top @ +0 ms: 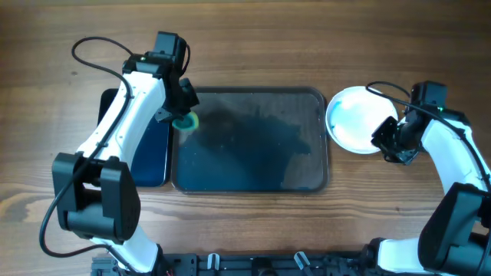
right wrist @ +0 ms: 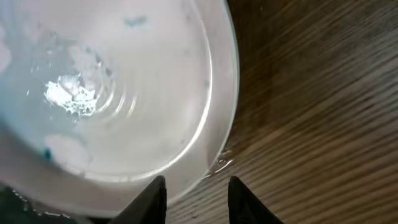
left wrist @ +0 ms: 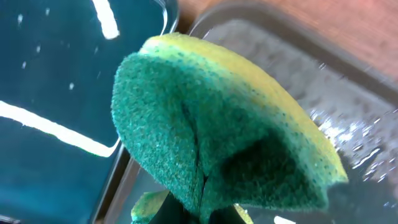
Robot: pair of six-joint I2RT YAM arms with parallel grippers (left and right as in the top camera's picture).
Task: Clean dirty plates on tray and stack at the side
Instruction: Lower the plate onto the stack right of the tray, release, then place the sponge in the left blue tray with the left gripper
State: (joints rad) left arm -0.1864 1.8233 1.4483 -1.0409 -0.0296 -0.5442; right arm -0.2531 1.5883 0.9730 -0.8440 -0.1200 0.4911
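Observation:
I will move my left gripper to the left in the overhead view and back, to the empty dark blue tray (top: pixel 150 152) (left wrist: pixel 50 168), and let go of the sponge there next.
A dark grey tray (top: pixel 307 172) lies mid-table, wet and smeared. My left gripper (top: pixel 182 116) is shut on a green and yellow sponge (top: pixel 186 122) over the tray's left edge. In the left wrist view the folded sponge (left wrist: pixel 217 124) fills the frame, with the tray (left wrist: pixel 354 118) behind it. A white round plate (top: pixel 351 119) lies on the table right of the tray. My right gripper (top: pixel 390 142) is open at its right rim. In the right wrist view the plate (right wrist: pixel 112 93) shows blue-green smears, and its rim lies between my open fingers (right wrist: pixel 196 190).
A dark blue rectangular plate (top: pixel 149 157) lies flat on the table left of the tray, partly under my left arm; it also shows in the left wrist view (left wrist: pixel 50 68). Bare wooden table (top: pixel 253 46) surrounds everything. Water drops sit by the white plate's rim (right wrist: pixel 222 163).

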